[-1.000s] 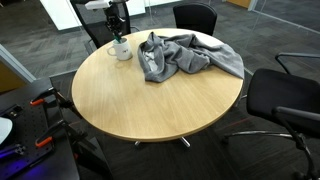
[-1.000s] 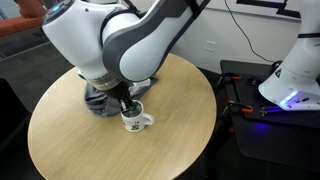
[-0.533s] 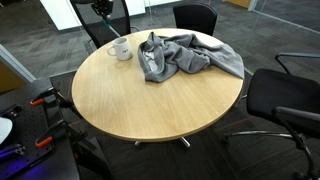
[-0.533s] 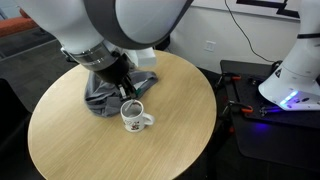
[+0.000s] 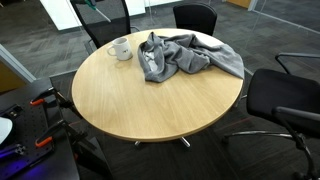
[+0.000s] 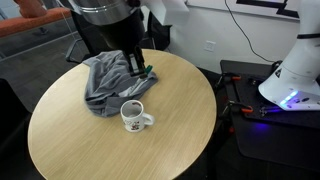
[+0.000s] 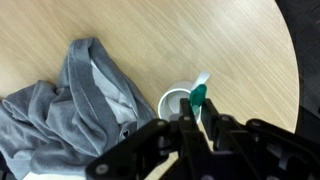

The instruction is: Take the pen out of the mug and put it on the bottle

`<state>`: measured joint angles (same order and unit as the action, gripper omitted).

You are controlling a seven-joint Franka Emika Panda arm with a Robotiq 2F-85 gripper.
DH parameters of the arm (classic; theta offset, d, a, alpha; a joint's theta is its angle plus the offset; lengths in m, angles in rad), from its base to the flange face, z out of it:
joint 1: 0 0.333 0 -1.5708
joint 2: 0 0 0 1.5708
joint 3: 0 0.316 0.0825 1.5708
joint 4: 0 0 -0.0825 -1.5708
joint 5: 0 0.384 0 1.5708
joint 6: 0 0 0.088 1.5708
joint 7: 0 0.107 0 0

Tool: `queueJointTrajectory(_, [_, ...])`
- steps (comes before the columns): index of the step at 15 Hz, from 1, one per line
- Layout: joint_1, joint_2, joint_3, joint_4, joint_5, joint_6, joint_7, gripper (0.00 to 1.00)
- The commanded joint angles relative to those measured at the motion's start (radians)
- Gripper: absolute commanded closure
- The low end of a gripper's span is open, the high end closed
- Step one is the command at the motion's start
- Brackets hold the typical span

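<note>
The bare tabletop [image 7: 163,47] beside the mug is below the robot's gripper and clear of the cloth, so the gripper should next go down toward that open wood and let go of the pen [image 7: 198,93].
A white mug [image 6: 133,116] stands upright on the round wooden table [image 6: 180,130], next to a crumpled grey cloth [image 6: 105,85]. My gripper [image 6: 139,68] hangs well above the table, on the side of the mug away from the cloth, and is shut on a green and white pen [image 6: 147,71]. In the wrist view the pen [image 7: 198,93] sticks out between the fingers [image 7: 195,122], with the empty mug [image 7: 172,103] below it. In an exterior view the mug [image 5: 121,48] sits at the far edge beside the cloth [image 5: 190,55]. No bottle is in view.
Black office chairs [image 5: 285,100] stand round the table [image 5: 150,100]. My own arm's white base [image 6: 295,75] stands on a dark stand beside the table. The dark stand with red clamps [image 5: 40,110] is close to the table's edge.
My gripper has risen out of the mug with the pen in it and moved towards my base. The mug has stayed in place.
</note>
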<state>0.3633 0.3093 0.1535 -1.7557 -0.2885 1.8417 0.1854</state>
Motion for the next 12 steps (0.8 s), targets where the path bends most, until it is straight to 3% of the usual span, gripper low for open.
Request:
queueJointTrajectory(1, [-0.020,-0.130,0.025,-0.157,-0.022,0.059,-0.008,0.96])
queueJointTrajectory(7, [-0.054,-0.254,0.015,-0.379,0.007,0.166,0.213,0.96])
queueJointTrajectory(12, [-0.098,-0.283,0.007,-0.507,-0.025,0.278,0.429,0.96])
